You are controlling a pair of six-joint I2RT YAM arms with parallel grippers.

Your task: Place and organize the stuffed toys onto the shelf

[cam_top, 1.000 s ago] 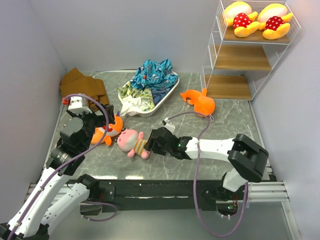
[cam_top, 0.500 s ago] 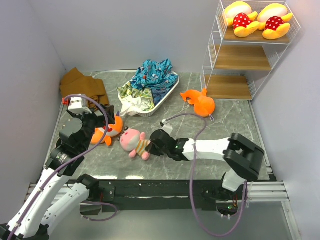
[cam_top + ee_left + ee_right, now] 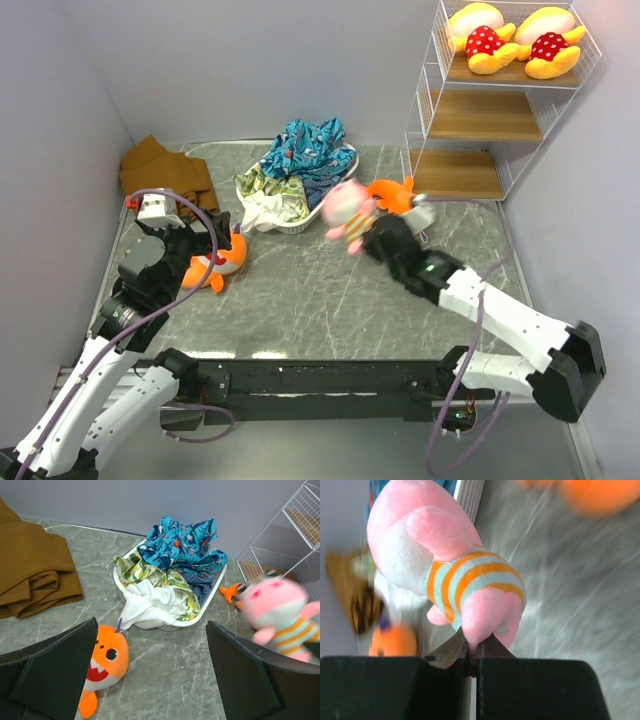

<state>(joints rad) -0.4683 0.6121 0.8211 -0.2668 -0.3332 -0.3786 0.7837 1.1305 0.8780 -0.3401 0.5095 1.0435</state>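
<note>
My right gripper lifts the pink stuffed toy (image 3: 348, 208) next, before taking it outward onto the shelf's middle board. That board is empty while yellow toys occupy the top board.
My right gripper (image 3: 368, 238) (image 3: 476, 647) is shut on a leg of a pink stuffed toy (image 3: 348, 208) (image 3: 445, 570) (image 3: 275, 610) with a striped belly, held up above the table right of the tray. An orange shark (image 3: 395, 193) lies just behind it. Another orange shark (image 3: 215, 262) (image 3: 102, 662) lies at the left, beside the left finger of my open left gripper (image 3: 208, 243) (image 3: 150, 645). The white wire shelf (image 3: 490, 115) (image 3: 300, 525) stands at the back right. Two yellow stuffed toys (image 3: 485, 40) (image 3: 548, 42) with red dotted bodies sit on its top board.
A white oval tray (image 3: 345, 172) (image 3: 210, 602) holding a heap of blue-patterned cloth (image 3: 305, 150) sits at the back centre. A brown folded cloth (image 3: 165, 170) (image 3: 35, 570) lies at the back left. Walls close in the table on three sides.
My right gripper shut on the pink toy near the table's front, lifted it and carried it back and to the right, towards the shelf. The left arm has not moved.
</note>
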